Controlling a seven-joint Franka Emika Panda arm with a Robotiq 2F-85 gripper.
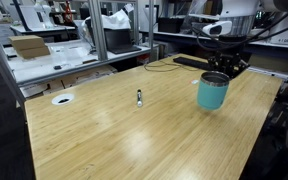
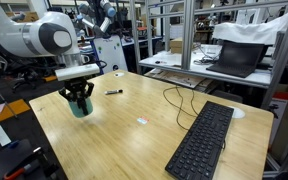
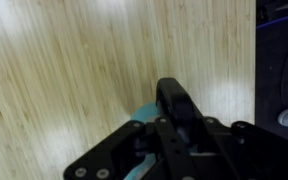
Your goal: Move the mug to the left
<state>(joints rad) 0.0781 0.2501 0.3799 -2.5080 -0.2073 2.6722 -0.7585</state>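
Note:
Next, my gripper turns and lowers toward the side of the small object lying flat on the table to release the mug (image 1: 212, 94) on the bare wood there, since that patch is clear.
The teal mug (image 1: 212, 94) stands upright near the table's edge, and I cannot tell whether it rests on the wood or hangs just above it. It also shows in an exterior view (image 2: 80, 108). My gripper (image 1: 224, 70) comes down from above with its fingers at the mug's rim, shut on the mug wall; it shows in both exterior views (image 2: 79, 96). In the wrist view, a sliver of the teal mug (image 3: 140, 113) shows beside the black finger of the gripper (image 3: 174, 110); the rest is hidden by the gripper body.
A small object (image 1: 139, 97) lies flat mid-table. A black keyboard (image 2: 200, 143) lies on the table, with a black cable (image 2: 174, 99) and a small dark marker (image 2: 113, 92) beyond it. A white disc (image 1: 62, 99) sits near a table edge. Metal racks surround the table.

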